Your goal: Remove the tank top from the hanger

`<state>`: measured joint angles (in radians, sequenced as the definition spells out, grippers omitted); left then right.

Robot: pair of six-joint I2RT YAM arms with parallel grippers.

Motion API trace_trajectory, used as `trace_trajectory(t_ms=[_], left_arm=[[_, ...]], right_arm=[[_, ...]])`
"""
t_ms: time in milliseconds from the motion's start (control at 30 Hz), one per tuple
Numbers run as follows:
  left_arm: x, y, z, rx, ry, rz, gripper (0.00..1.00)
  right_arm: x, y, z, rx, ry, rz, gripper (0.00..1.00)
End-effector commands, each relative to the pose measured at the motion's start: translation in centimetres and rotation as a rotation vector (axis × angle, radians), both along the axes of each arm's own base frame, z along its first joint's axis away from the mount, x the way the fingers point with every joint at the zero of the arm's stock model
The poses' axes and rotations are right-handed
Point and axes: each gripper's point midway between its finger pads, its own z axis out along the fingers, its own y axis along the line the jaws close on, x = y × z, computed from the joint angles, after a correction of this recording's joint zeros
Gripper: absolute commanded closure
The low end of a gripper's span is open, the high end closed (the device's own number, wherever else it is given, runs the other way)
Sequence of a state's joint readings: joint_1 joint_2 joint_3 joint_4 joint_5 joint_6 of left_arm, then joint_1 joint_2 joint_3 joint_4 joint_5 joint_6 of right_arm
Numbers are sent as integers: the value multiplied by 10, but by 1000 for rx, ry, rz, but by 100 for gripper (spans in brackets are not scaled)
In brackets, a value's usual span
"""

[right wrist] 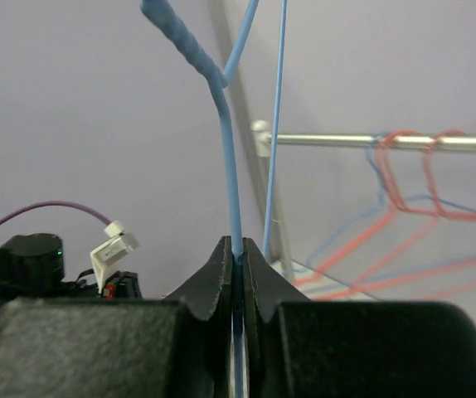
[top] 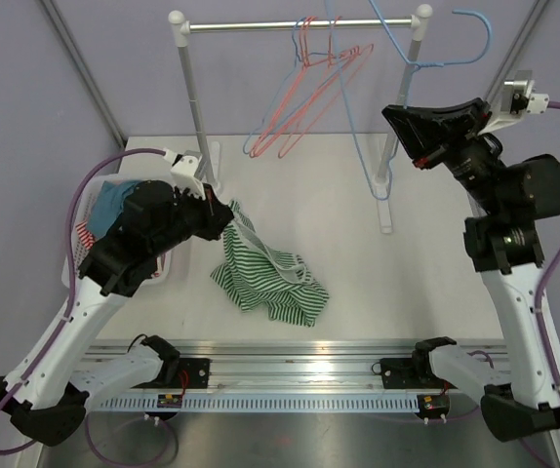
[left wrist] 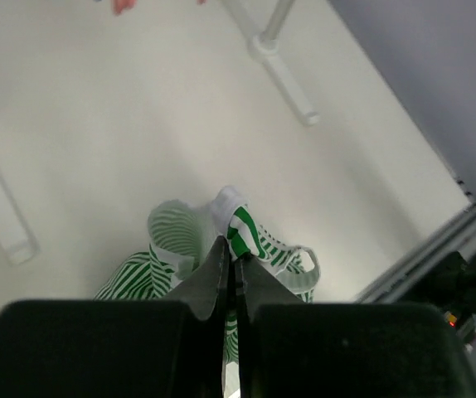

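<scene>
My right gripper should next move outward, put the hanger's hook over the rod's empty part (right wrist: 321, 139), outward of the gripper, and let go of the hanger's wire (right wrist: 225, 157), because the hanger is bare.
The green-and-white striped tank top (top: 268, 278) lies crumpled on the white table, off any hanger. My left gripper (top: 227, 220) is shut on one edge of it and lifts that corner slightly. In the left wrist view the jaws (left wrist: 236, 250) pinch a striped fold of the tank top (left wrist: 250, 232), and the rest hangs below. My right gripper (top: 397, 119) is raised at the right and shut on the bare blue hanger (top: 441, 64). In the right wrist view its wire (right wrist: 225, 157) runs up from the closed gripper (right wrist: 238, 247).
A clothes rack rod (top: 300, 24) spans the back, with red and blue empty hangers (top: 309, 93) hanging on it. Its posts (top: 194, 97) stand on feet on the table. A white basket (top: 73, 219) with clothes sits at the left. A metal rail (top: 290, 361) runs along the near edge.
</scene>
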<state>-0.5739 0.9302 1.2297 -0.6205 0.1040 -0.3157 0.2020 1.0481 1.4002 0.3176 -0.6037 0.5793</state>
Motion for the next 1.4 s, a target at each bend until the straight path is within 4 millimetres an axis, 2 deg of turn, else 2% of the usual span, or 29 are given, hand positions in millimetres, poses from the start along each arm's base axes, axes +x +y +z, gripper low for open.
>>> trace_trajectory(t_ms=[0,100,200,233,267,333,367,400,433,467,533,600,633,667,733,800,833,867,900,933,967,1000,1033,1067,1200,1233,1267,1333,1367], left_arm=[[23,32,-29,90,71,237,100],[32,39,-58,123,135,320,100],[35,35,-75,114,177,331,96],[36,34,-79,108,188,342,94],[37,33,-82,105,195,346,91],[39,30,-89,105,210,350,77],[40,29,-90,109,215,349,68],[38,29,-92,121,226,348,50],[38,27,-91,129,222,344,45],[38,30,-89,144,212,363,39],[31,34,-89,186,208,369,19],[26,41,-81,212,186,388,10],[24,44,-80,226,181,391,1],[23,47,-74,231,167,400,1],[16,53,-77,274,175,401,1],[11,57,-79,305,172,409,1],[10,59,-81,309,173,412,1],[9,60,-82,314,170,415,1],[7,57,-87,313,170,402,1],[6,55,-89,310,172,395,1],[5,53,-91,304,176,388,1],[2,48,-94,301,178,376,1],[1,46,-101,306,200,379,1],[0,44,-104,310,205,383,1],[-6,26,-117,311,208,359,1],[-7,23,-121,309,212,353,1],[-7,18,-124,314,216,339,1],[-7,4,-128,316,202,299,1],[-8,-3,-139,340,218,277,1]], right_arm=[[15,-49,-67,-187,262,-373,100],[12,-66,-108,-239,398,-458,100],[11,-80,-123,-277,468,-533,100],[19,-85,-129,-295,506,-567,100],[17,-87,-126,-306,526,-573,100],[34,-86,-132,-336,561,-582,100],[38,-86,-123,-335,559,-592,100],[46,-87,-122,-343,568,-599,100],[66,-86,-133,-373,612,-613,100],[70,-86,-119,-366,599,-623,100],[94,-85,-123,-379,623,-644,100],[105,-85,-104,-355,578,-655,100],[123,-82,-111,-372,600,-660,100],[125,-82,-96,-358,576,-664,100],[151,-80,-105,-385,604,-678,100],[164,-78,-94,-380,578,-687,100],[182,-74,-107,-400,602,-684,100],[185,-74,-95,-389,584,-687,100],[192,-73,-96,-395,587,-687,100],[213,-69,-114,-425,623,-684,100],[214,-69,-102,-413,604,-686,100],[221,-67,-105,-421,609,-683,100],[238,-60,-124,-440,647,-662,100],[236,-58,-115,-432,638,-652,100],[249,-50,-140,-445,700,-619,100],[244,-50,-136,-438,693,-611,100],[250,-47,-149,-445,706,-603,100],[248,-45,-152,-448,709,-587,100],[248,-44,-158,-459,724,-579,100]])
